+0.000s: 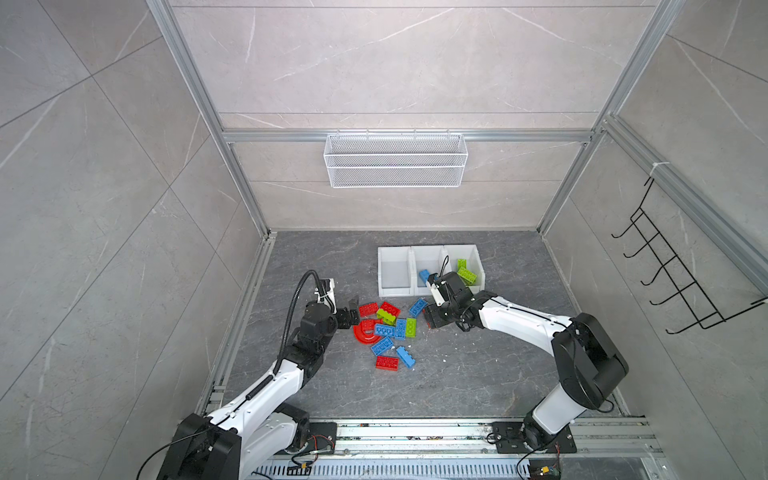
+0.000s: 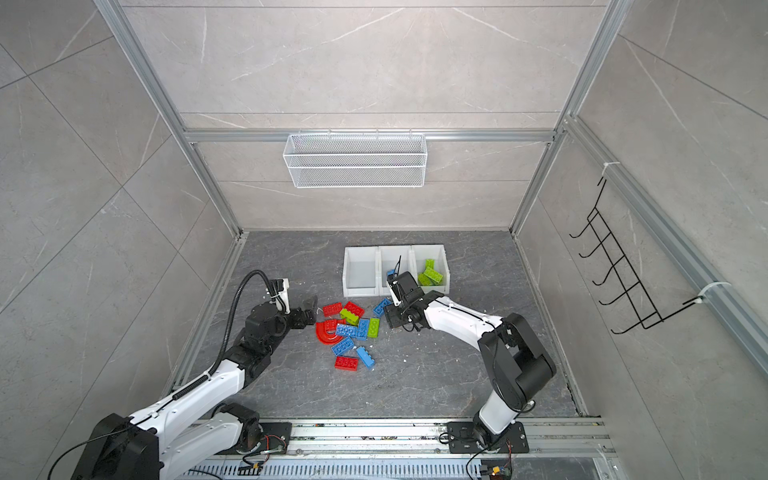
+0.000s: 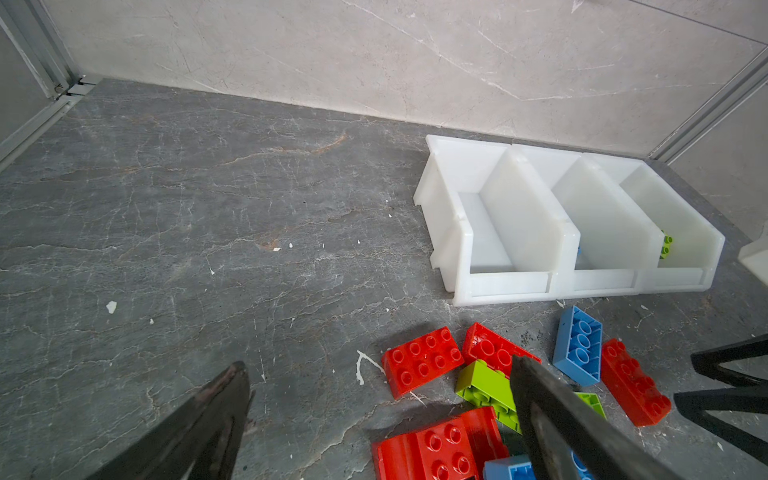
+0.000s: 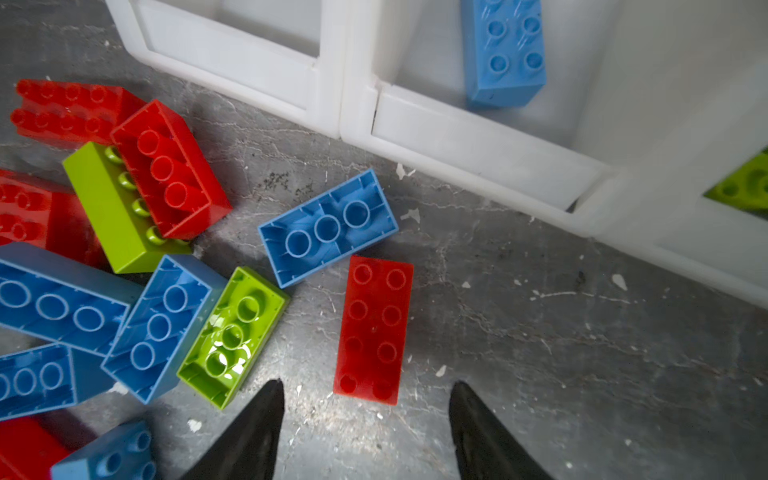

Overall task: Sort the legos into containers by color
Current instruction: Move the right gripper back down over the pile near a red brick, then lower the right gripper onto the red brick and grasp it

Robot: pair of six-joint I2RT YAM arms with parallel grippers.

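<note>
My right gripper should bring the open fingers down to the flat red brick below, around the brick's near end (image 4: 368,371), and close, since bare floor is on either side of that end.
The legos (image 1: 388,328) lie in a loose pile of red, blue and lime green bricks mid-floor, with a red arch (image 1: 368,334) at the pile's left. The containers (image 1: 397,291), three joined white bins, stand just behind. A blue brick (image 4: 503,54) lies in the middle bin and green bricks (image 1: 465,272) in the right one; the left bin looks empty. My left gripper (image 1: 352,311) hangs open at the pile's left edge, over a red brick (image 3: 422,359). At the pile's right, my right gripper (image 4: 365,388) is open, a flat red brick (image 4: 374,328) just ahead of its fingertips.
A white wire mesh basket (image 1: 395,160) hangs on the back wall. A black hook rack (image 1: 673,270) is fixed to the right wall. Aluminium frame rails (image 1: 245,299) run along the dark stone floor's edges.
</note>
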